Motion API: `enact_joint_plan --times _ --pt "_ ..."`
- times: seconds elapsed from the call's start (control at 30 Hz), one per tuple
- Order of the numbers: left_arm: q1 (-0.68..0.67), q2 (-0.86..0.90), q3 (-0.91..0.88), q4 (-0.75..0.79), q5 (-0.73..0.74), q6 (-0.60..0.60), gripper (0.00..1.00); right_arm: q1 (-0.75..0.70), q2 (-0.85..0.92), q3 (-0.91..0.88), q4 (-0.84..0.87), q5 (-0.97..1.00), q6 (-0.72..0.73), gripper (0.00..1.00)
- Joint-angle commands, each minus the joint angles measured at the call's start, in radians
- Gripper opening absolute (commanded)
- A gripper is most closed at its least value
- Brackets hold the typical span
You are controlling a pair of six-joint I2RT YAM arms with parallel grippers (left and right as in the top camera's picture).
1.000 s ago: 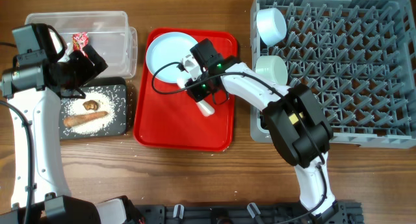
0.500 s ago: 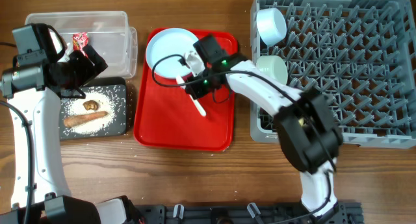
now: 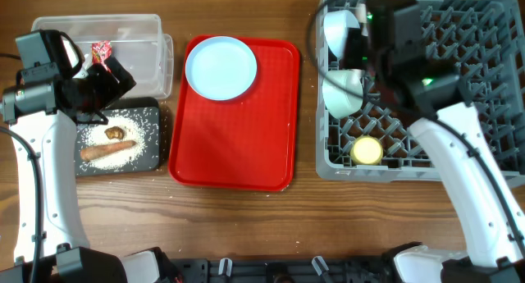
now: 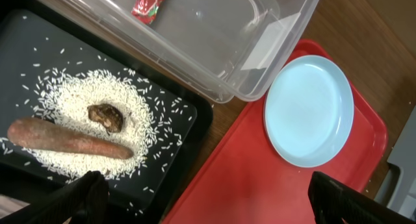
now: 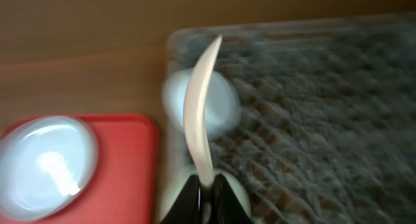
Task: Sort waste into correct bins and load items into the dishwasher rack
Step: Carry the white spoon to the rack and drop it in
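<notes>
The rack's free wires beside the yellow cup are below and back from the spoon (image 5: pixel 200 113). My right gripper should next draw back, turn and lower the spoon to release it there.
My right gripper (image 5: pixel 207 188) is shut on the white spoon (image 5: pixel 200 113) and holds it over the grey rack's (image 3: pixel 443 86) left side, above the pale blue bowl (image 3: pixel 340 29) and pale green bowl (image 3: pixel 343 94). The yellow cup (image 3: pixel 367 150) stands in the rack's front left corner. The blue plate (image 3: pixel 221 67) lies on the red tray (image 3: pixel 238 143). My left gripper (image 4: pixel 218 204) is open and empty above the black tray (image 4: pixel 175 126), which holds rice (image 4: pixel 65 100), the carrot (image 4: pixel 68 139) and the brown lump (image 4: pixel 107 115). The red wrapper (image 4: pixel 151 2) lies in the clear tub (image 4: pixel 214 42). The napkin is hidden.
The clear tub (image 3: pixel 123 33) sits behind the black tray (image 3: pixel 152 143) at the far left, the red tray in the middle, the rack at the right. Bare wooden table runs along the front edge.
My right arm has lifted the spoon off the red tray and swung it right, over the rack. The left arm has not moved.
</notes>
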State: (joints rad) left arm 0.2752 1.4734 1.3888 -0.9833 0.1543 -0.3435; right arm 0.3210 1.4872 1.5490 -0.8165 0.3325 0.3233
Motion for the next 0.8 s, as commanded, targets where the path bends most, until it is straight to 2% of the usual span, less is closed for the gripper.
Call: enact_joint_plan --times 0.0,0.1,0.2,0.4,0.53,0.6,0.63,0.67,0.7,0.77 --pt "0.002 -0.009 0.006 0.002 0.005 -0.009 1.00 -0.097 0.048 -0.005 -0.172 0.264 0.416 0.04" --pt "0.002 -0.009 0.006 0.002 0.005 -0.009 1.00 -0.171 0.089 -0.005 -0.338 0.264 0.719 0.04" --pt "0.002 -0.009 0.006 0.002 0.005 -0.009 1.00 -0.226 0.122 -0.026 -0.418 0.263 0.898 0.04" --pt "0.002 -0.009 0.006 0.002 0.005 -0.009 1.00 -0.296 0.146 -0.164 -0.363 0.194 0.973 0.04" --pt "0.002 -0.009 0.006 0.002 0.005 -0.009 1.00 -0.314 0.146 -0.266 -0.343 0.192 1.093 0.06" --pt "0.002 -0.009 0.006 0.002 0.005 -0.009 1.00 -0.315 0.146 -0.308 -0.297 0.191 1.104 0.17" --pt "0.002 -0.009 0.006 0.002 0.005 -0.009 1.00 -0.315 0.146 -0.319 -0.285 0.189 1.104 0.18" --pt "0.002 -0.009 0.006 0.002 0.005 -0.009 1.00 -0.315 0.146 -0.325 -0.279 0.187 1.104 0.25" --pt "0.002 -0.009 0.006 0.002 0.005 -0.009 1.00 -0.315 0.146 -0.327 -0.279 0.184 1.104 0.39" --pt "0.002 -0.009 0.006 0.002 0.005 -0.009 1.00 -0.315 0.146 -0.327 -0.275 0.184 1.090 0.77"
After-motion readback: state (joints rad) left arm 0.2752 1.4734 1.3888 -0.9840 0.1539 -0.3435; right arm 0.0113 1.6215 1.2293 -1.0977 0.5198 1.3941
